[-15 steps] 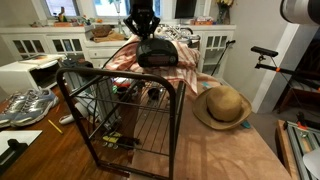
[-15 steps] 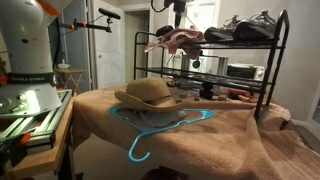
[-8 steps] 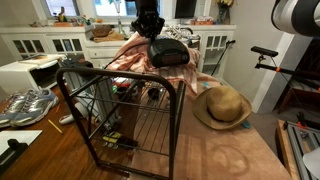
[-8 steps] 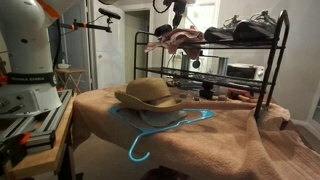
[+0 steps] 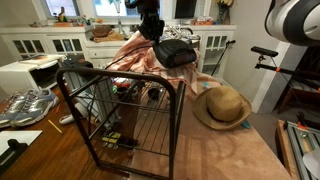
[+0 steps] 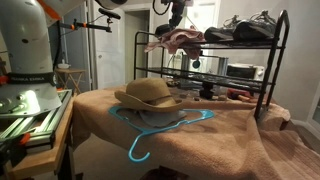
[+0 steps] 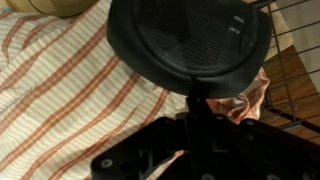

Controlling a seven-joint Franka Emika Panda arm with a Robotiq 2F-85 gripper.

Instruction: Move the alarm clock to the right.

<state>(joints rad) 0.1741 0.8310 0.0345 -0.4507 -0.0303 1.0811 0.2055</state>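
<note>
The alarm clock is still hanging tilted above the rack, so my gripper should next lower it onto the striped cloth below and let it go there.
The alarm clock (image 5: 176, 52) is black, low and rounded. It hangs tilted in the air over the striped cloth (image 5: 128, 62) draped on the wire rack (image 5: 122, 112). My gripper (image 5: 152, 28) is shut on its cord from above. In the wrist view the clock's grilled black face (image 7: 190, 38) fills the top, with my gripper (image 7: 196, 104) clamped on its cord, just by the lower rim, above the cloth (image 7: 60, 85). In an exterior view my gripper (image 6: 172, 12) is above the rack's top shelf; the clock is hard to make out there.
A tan straw hat (image 5: 222, 106) lies on the brown-covered table, also in an exterior view (image 6: 148, 93) above a blue hanger (image 6: 150, 128). Sneakers (image 6: 246, 27) sit on the rack's top. A white appliance (image 5: 26, 74) and more sneakers (image 5: 26, 105) stand beside the rack.
My gripper has carried the clock rightward in an exterior view, toward the hat side, and the clock now tilts more.
</note>
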